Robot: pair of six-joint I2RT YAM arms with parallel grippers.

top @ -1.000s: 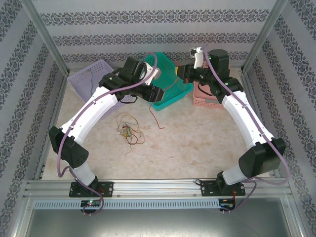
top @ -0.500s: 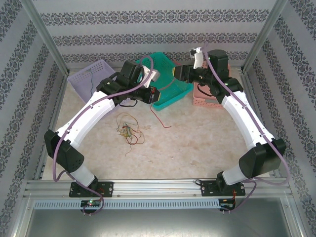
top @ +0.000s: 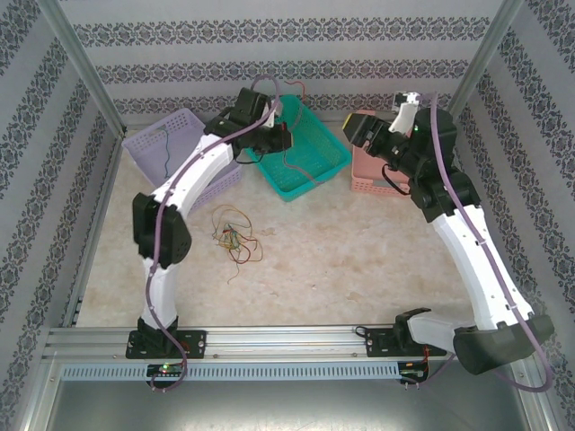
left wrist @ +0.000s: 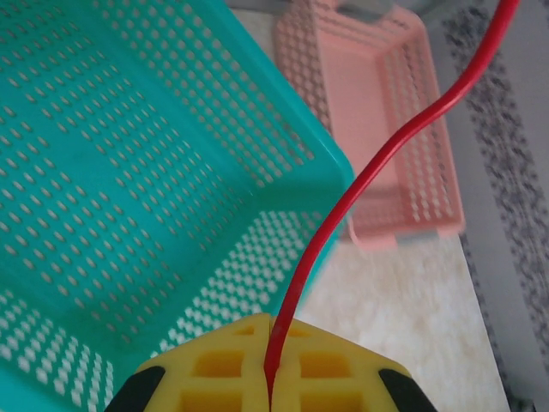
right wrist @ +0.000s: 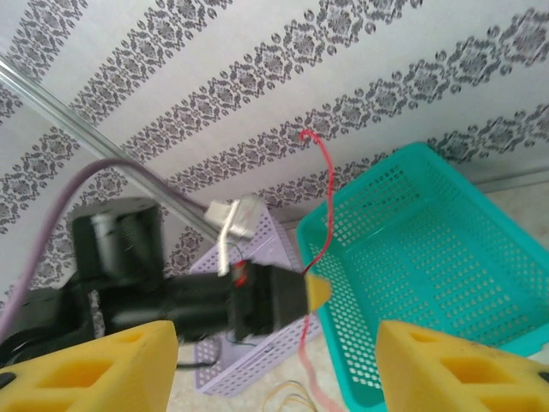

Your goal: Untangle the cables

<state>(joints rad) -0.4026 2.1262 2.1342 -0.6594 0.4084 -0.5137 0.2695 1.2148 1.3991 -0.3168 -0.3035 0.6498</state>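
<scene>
I will next lower my left gripper toward the bottom of the teal basket below it and let go of the red cable there, because the cable still arcs above the basket's rim.
My left gripper (top: 282,136) is shut on a red cable (left wrist: 369,176), pinched between its yellow pads (left wrist: 214,378). It hovers over the teal basket (top: 325,144). The red cable (top: 299,88) arcs up behind the gripper, and its other end hangs into the basket. In the right wrist view the red cable (right wrist: 326,197) rises from the left gripper's yellow tip (right wrist: 316,292). My right gripper (top: 359,130) stands open and empty above the pink basket (top: 370,184). A tangle of orange, red and dark cables (top: 232,235) lies on the table.
A purple basket (top: 160,136) at the back left holds one dark cable (top: 166,148). The teal basket (left wrist: 129,172) and pink basket (left wrist: 377,112) sit side by side against the back wall. Metal posts (top: 85,72) frame the workspace.
The left gripper shut on the red cable and carried it down and back over the teal basket. The right gripper opened, released it and drew away to the right.
</scene>
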